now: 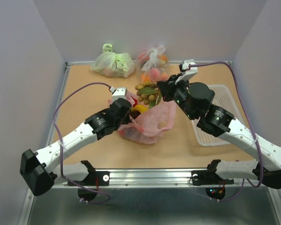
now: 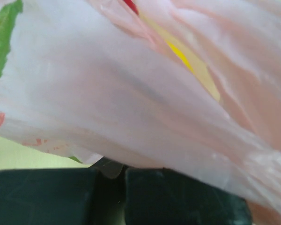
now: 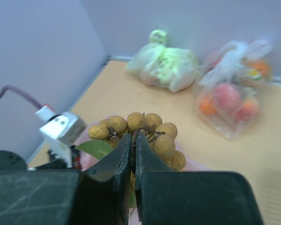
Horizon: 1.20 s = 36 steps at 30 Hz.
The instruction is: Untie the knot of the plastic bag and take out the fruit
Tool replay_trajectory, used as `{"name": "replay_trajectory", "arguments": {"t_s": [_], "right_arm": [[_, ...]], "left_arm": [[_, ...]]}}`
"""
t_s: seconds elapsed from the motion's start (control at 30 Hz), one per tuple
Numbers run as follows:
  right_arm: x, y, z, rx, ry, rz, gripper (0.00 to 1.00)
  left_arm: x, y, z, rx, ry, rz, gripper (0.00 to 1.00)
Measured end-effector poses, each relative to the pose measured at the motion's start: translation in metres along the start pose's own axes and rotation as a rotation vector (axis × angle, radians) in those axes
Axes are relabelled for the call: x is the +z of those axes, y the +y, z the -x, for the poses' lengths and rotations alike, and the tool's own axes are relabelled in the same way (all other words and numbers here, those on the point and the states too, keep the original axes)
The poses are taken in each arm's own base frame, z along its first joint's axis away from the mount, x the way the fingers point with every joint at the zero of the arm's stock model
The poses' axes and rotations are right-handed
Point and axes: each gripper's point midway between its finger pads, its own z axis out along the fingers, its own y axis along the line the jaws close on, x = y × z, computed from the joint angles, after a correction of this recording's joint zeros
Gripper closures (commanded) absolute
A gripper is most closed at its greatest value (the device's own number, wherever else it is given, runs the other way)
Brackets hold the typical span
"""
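My right gripper will next take the bunch (image 1: 147,92) across and down to let it go, as the basket's empty far end (image 1: 221,97) is below, to my gripper's right in the top view.
The pink plastic bag (image 1: 152,124) lies mid-table with its mouth open; no knot shows. My left gripper (image 1: 127,105) is shut on the bag's left rim. In the left wrist view the pink film (image 2: 131,93) fills the frame above the closed fingers (image 2: 178,197), with yellow fruit (image 2: 180,54) showing through. My right gripper (image 1: 160,92) hangs above the bag's mouth, shut (image 3: 134,138) on the twig of a bunch of round yellow-brown fruit (image 3: 152,124) with green leaves (image 3: 96,148). The bunch (image 1: 147,92) is out of the bag. A yellow banana (image 1: 140,108) peeks from the opening.
A pale green bag (image 1: 113,63) and a clear bag of orange-red fruit (image 1: 153,66) stand at the back of the table. A white mesh basket (image 1: 226,92) sits on the right, partly under my right arm. Grey walls close in the table on three sides.
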Motion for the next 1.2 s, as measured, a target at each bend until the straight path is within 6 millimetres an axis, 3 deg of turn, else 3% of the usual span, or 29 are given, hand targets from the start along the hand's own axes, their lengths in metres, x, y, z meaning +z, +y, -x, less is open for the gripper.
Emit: {"name": "replay_trajectory", "arguments": {"t_s": [0.27,0.43,0.5,0.73,0.8,0.9,0.93,0.97,1.0,1.03,1.13,1.2], "right_arm": [[-0.011,-0.108,0.047,-0.085,-0.135,-0.386,0.99],[-0.023,-0.169,0.058,-0.100,-0.175,-0.577,0.99],[-0.030,-0.192,0.048,-0.098,-0.165,-0.637,0.99],[-0.045,-0.291,-0.033,0.006,-0.033,-0.839,0.99],[-0.049,-0.312,-0.052,0.048,-0.003,-0.877,0.99],[-0.045,-0.325,-0.081,0.106,0.055,-0.877,0.99],[-0.042,-0.327,-0.088,0.120,0.071,-0.870,0.95],[-0.038,-0.326,-0.095,0.140,0.083,-0.855,0.80],[-0.037,-0.329,-0.105,0.145,0.107,-0.859,0.80],[-0.036,-0.329,-0.110,0.151,0.117,-0.856,0.54],[-0.036,-0.330,-0.122,0.159,0.147,-0.851,0.19],[-0.038,-0.328,-0.119,0.156,0.143,-0.847,0.13]], "left_arm": [[0.008,0.029,0.032,0.006,-0.041,0.040,1.00],[0.004,0.013,0.027,0.041,-0.013,-0.067,1.00],[0.003,0.010,0.019,0.044,0.007,-0.103,1.00],[-0.002,0.016,-0.023,0.048,0.081,-0.172,1.00],[-0.006,0.015,-0.024,0.046,0.079,-0.190,1.00],[-0.010,0.013,-0.025,0.041,0.073,-0.214,1.00],[-0.010,0.014,-0.026,0.040,0.073,-0.217,1.00],[-0.010,0.013,-0.028,0.038,0.076,-0.223,1.00],[-0.010,0.013,-0.030,0.037,0.079,-0.228,1.00],[-0.010,0.013,-0.032,0.036,0.085,-0.231,1.00],[-0.010,0.013,-0.036,0.034,0.095,-0.236,1.00],[-0.010,0.011,-0.035,0.033,0.093,-0.242,1.00]]}}
